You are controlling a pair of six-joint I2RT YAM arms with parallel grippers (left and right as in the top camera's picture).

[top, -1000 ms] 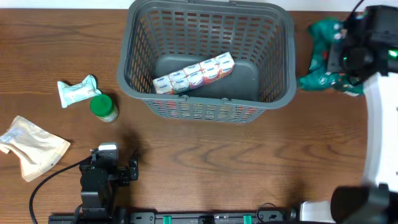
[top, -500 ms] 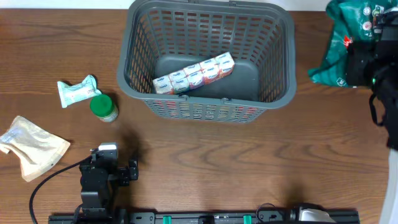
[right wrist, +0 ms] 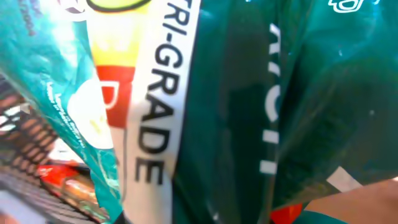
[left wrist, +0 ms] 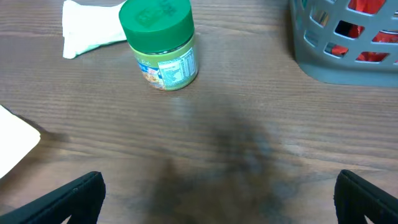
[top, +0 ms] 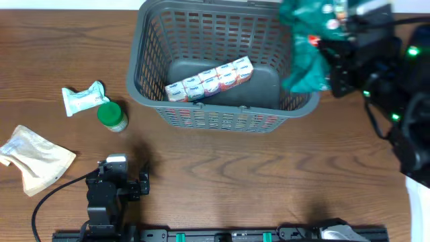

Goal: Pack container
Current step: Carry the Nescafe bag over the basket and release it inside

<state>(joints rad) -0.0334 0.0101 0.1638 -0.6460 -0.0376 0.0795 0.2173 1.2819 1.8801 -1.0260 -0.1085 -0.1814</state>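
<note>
Next, my right gripper will go left in the overhead view and lower the green bag (top: 308, 48) beside the white packs to release it, as the container's bottom shows bare there.
The container (top: 136, 67) is a dark-grey slotted basket at the back middle of the table, and its corner (left wrist: 336, 59) shows in the left wrist view. A row of small white packs (top: 209, 79) lies on its floor. A green bag (top: 308, 48) hangs over the container's right rim, held by my right gripper (top: 337, 59). The bag (right wrist: 249, 112) fills the right wrist view and hides the fingers. My left gripper (left wrist: 217, 202) stands open low over bare wood at the front left, holding nothing.
A green-lidded jar (top: 111, 115) (left wrist: 160, 43) stands left of the container. A white-teal pouch (top: 84, 97) (left wrist: 90, 28) lies behind it. A beige paper bag (top: 33, 158) rests at the left edge. The right arm (top: 403, 101) reaches in from the right.
My right gripper has carried the green bag leftward, from the table right of the container to above its right rim. The left arm has not moved.
</note>
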